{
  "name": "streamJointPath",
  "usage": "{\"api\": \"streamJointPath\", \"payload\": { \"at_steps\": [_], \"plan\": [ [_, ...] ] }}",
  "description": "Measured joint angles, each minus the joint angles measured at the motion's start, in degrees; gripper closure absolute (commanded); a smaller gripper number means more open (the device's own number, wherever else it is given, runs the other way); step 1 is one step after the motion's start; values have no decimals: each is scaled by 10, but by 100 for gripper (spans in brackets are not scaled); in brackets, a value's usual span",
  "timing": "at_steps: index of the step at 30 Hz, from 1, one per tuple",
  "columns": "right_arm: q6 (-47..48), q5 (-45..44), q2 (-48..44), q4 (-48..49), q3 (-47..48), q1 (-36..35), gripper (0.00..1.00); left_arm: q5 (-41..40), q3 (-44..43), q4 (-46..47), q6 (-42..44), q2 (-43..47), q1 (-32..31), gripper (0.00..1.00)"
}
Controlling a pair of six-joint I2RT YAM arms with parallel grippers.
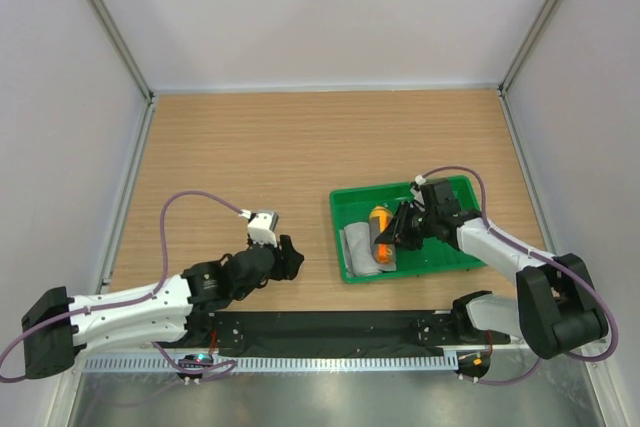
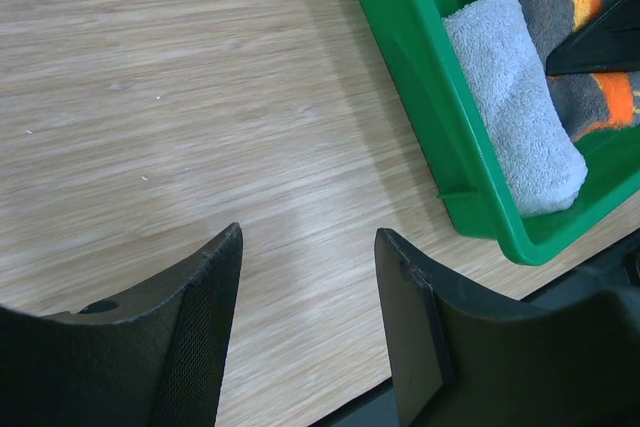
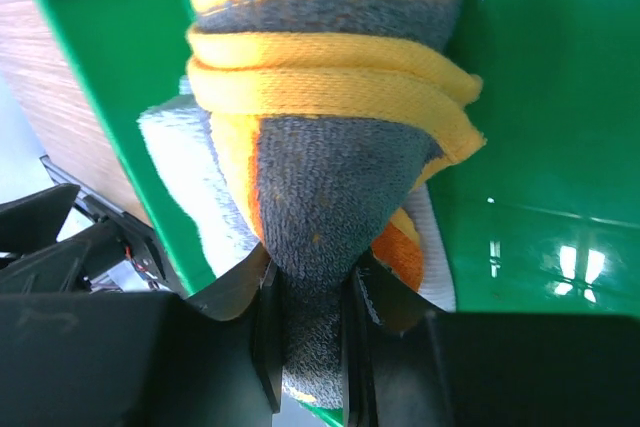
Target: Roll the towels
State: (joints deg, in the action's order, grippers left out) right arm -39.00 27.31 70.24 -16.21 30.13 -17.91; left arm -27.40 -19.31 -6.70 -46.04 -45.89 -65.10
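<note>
I will next move my right gripper slightly from the light grey towel (image 1: 358, 249) toward the tray's open bottom and let go of the dark grey and orange towel, because both towels overlap.
The light grey towel (image 1: 358, 249) lies rolled at the left end of the green tray (image 1: 440, 265); it also shows in the left wrist view (image 2: 515, 107) and partly in the right wrist view (image 3: 185, 172). The dark grey and orange towel (image 1: 382, 235) lies rolled beside it, to its right (image 2: 580, 47). My right gripper (image 1: 392, 241) is inside the tray, shut on a fold of the dark grey and orange towel (image 3: 320, 177). My left gripper (image 1: 290, 259) is open and empty (image 2: 308, 247), low over the bare table, left of the tray.
The tray's left wall (image 2: 420, 77) is close to my left gripper's right side. A black strip (image 1: 330, 327) runs along the table's near edge. White walls enclose the table.
</note>
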Motion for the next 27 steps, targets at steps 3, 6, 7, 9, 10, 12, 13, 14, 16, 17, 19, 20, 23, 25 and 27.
{"api": "streamJointPath", "payload": {
  "at_steps": [3,6,7,9,10,12,13,14,16,17,19,20,23,25,27],
  "plan": [
    [-1,-8,-2,2,-5,1,99,0,0,0,0,0,0,43],
    [5,-30,-9,-6,-4,1,99,0,0,-1,0,0,0,43],
    [9,-39,-10,-13,-3,1,96,0,-1,-2,0,0,0,44],
    [17,-55,-8,-28,2,1,82,0,-1,-3,0,0,0,44],
    [21,-61,-5,-35,5,1,79,0,-1,-4,0,-1,0,43],
    [26,-67,4,-42,11,1,66,0,-1,-4,0,-3,0,44],
    [28,-67,13,-42,12,1,62,0,-1,-4,0,-5,0,44],
    [29,-66,18,-42,12,1,52,0,-1,-4,0,-7,0,44],
    [30,-68,22,-45,12,2,42,0,-1,-4,0,-9,0,44],
    [31,-71,21,-50,12,2,39,0,-1,-4,0,-10,0,44],
    [33,-81,20,-65,16,1,35,0,-1,-5,0,-11,0,44],
    [35,-88,17,-75,19,1,34,0,-2,-4,0,-11,1,44],
    [43,-108,-2,-112,36,1,29,0,-4,-4,0,-12,2,44],
    [48,-121,-18,-139,52,1,25,0,-4,-5,0,-12,3,44],
    [55,-134,-33,-163,70,1,20,0,-4,-5,0,-13,3,44]
  ]
}}
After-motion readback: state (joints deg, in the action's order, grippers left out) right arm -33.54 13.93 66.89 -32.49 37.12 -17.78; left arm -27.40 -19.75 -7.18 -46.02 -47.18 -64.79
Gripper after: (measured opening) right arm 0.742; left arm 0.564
